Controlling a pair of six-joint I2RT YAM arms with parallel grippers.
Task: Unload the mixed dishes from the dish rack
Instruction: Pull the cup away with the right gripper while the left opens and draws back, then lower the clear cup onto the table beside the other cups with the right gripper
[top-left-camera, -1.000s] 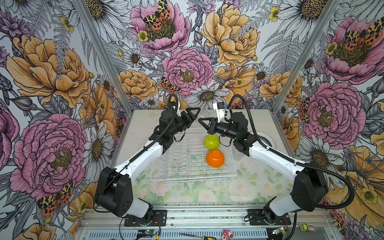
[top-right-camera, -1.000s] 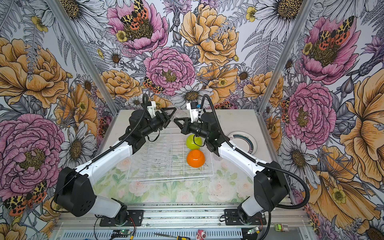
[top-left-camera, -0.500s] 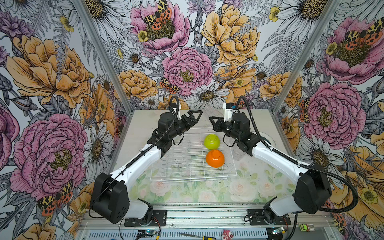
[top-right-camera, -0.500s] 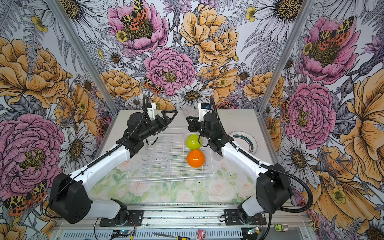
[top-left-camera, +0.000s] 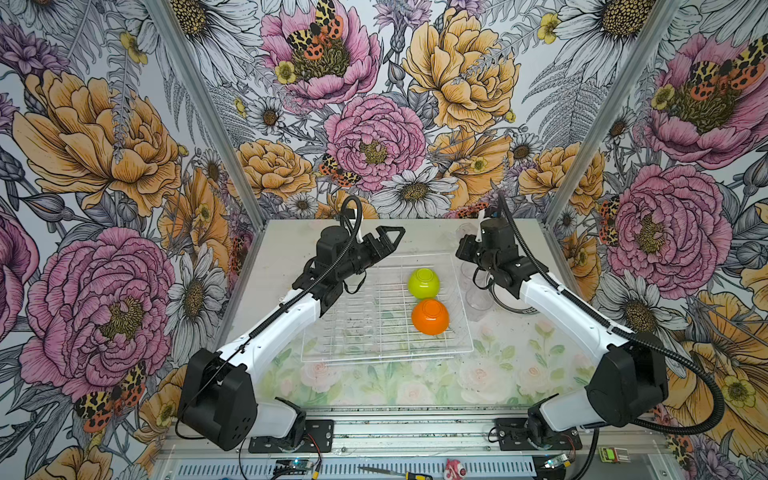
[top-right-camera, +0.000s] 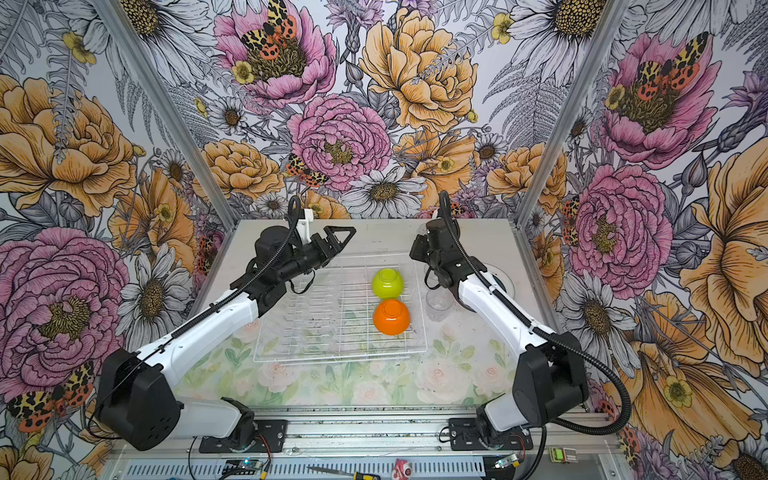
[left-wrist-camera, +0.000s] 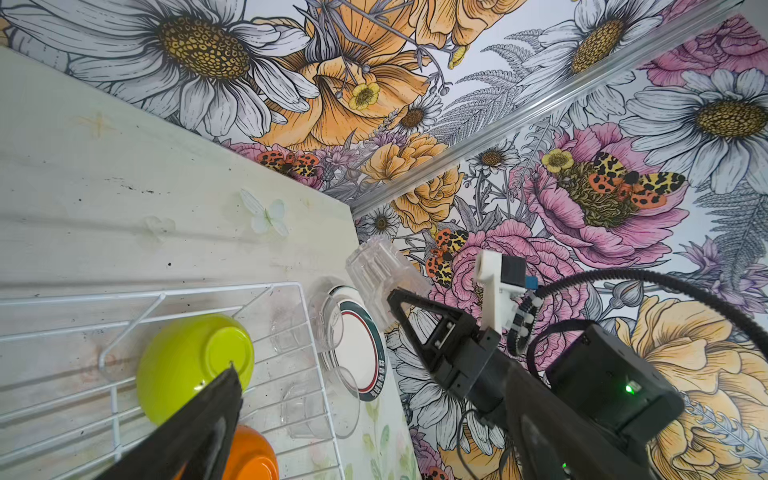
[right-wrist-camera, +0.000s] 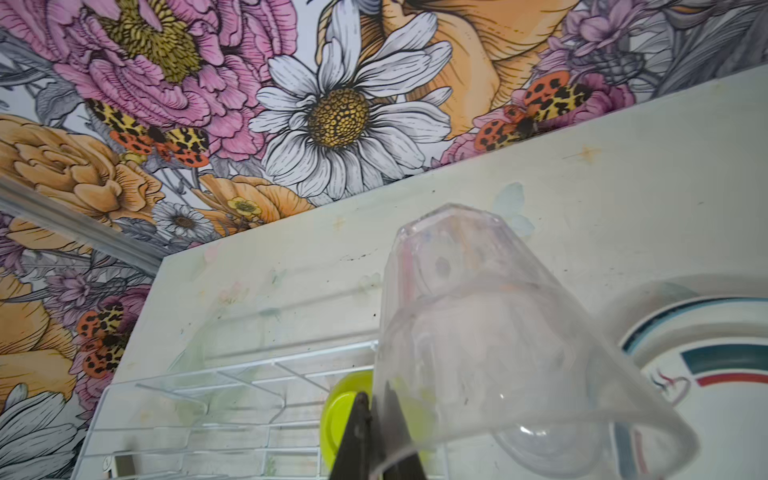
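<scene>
The spot on the bare tabletop past the plate and tumblers is empty, so my right gripper should tilt down, lower the clear tumbler there and let go of it.
The white wire dish rack holds an upturned lime-green bowl and an upturned orange bowl. My right gripper is shut on the wall of a clear tumbler, held in the air past the rack's far right corner. Right of the rack, a plate with teal and red bands lies on the table beside two more tumblers. Over the rack's far left side, my left gripper is open and empty.
Flowered walls close in the table on three sides, with metal corner posts at the back. The right arm lies over part of the plate. The rack's left half shows only bare wire slots.
The grippers were close together over the rack's back edge and have parted. The right one carried the tumbler rightward. The left one opened wider and moved slightly toward the front.
</scene>
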